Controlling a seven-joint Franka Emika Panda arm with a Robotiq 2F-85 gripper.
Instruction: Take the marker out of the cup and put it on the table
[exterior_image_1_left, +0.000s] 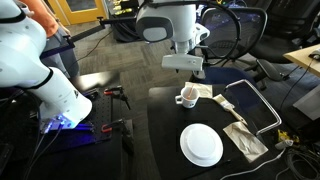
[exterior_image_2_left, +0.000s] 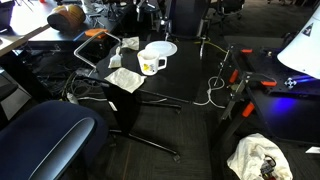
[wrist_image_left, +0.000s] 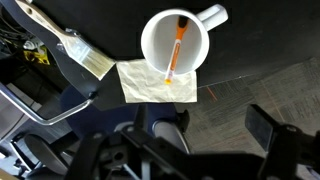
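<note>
I need to lower my gripper's open fingers around the marker's raised end next. The marker stands in the cup (wrist_image_left: 175, 42) below my gripper, and that end leans at the cup's rim.
The small white cup (wrist_image_left: 175, 42) stands on the black table (wrist_image_left: 265, 40) near its edge, handle to the side. An orange marker (wrist_image_left: 173, 55) leans inside it, seen in the wrist view and one exterior view. The cup also shows in both exterior views (exterior_image_1_left: 186, 96) (exterior_image_2_left: 152, 63). My gripper (wrist_image_left: 190, 150) is open and empty. It hangs well above the cup (exterior_image_1_left: 185, 63) and touches nothing.
A round white plate (exterior_image_1_left: 201, 145) (exterior_image_2_left: 160, 48) lies on the table (exterior_image_1_left: 160, 125). A pale napkin (wrist_image_left: 140, 82) lies beside the cup. A paintbrush (wrist_image_left: 75, 45) and a bent metal frame (exterior_image_1_left: 255, 100) lie near the table's side. Grey carpet (wrist_image_left: 235, 100) lies beyond the edge.
</note>
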